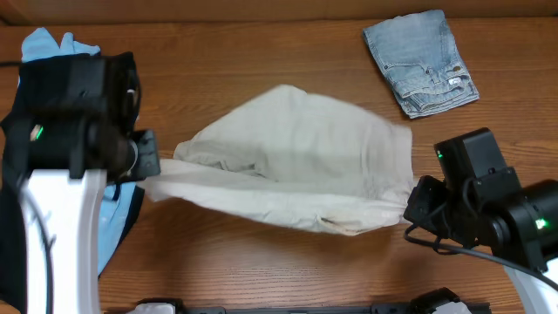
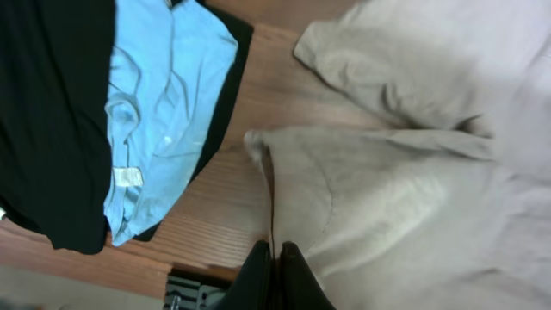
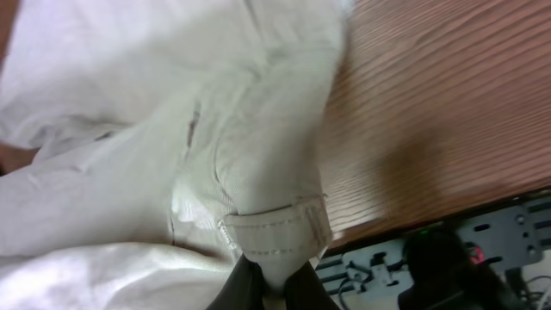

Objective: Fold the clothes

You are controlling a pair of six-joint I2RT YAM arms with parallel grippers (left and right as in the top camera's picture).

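Next, the left gripper carries the pinched cloth outward, lowers it and releases, as bare wood lies outward of and below it beyond the shorts' far edge.
A pair of beige shorts (image 1: 296,161) is held stretched between my two grippers over the middle of the wooden table. My left gripper (image 1: 150,166) is shut on the shorts' left edge; in the left wrist view its fingers (image 2: 277,258) pinch a thin fold of the beige cloth (image 2: 396,198). My right gripper (image 1: 417,202) is shut on the shorts' right end; in the right wrist view its fingers (image 3: 274,284) clamp the stitched waistband (image 3: 275,232). The cloth bulges upward and looks blurred in the middle.
Folded blue denim shorts (image 1: 421,63) lie at the back right. A light blue shirt (image 2: 159,95) on a black garment (image 2: 47,120) lies at the left edge, also seen overhead (image 1: 118,218). The table's front edge has a black rail (image 1: 288,307).
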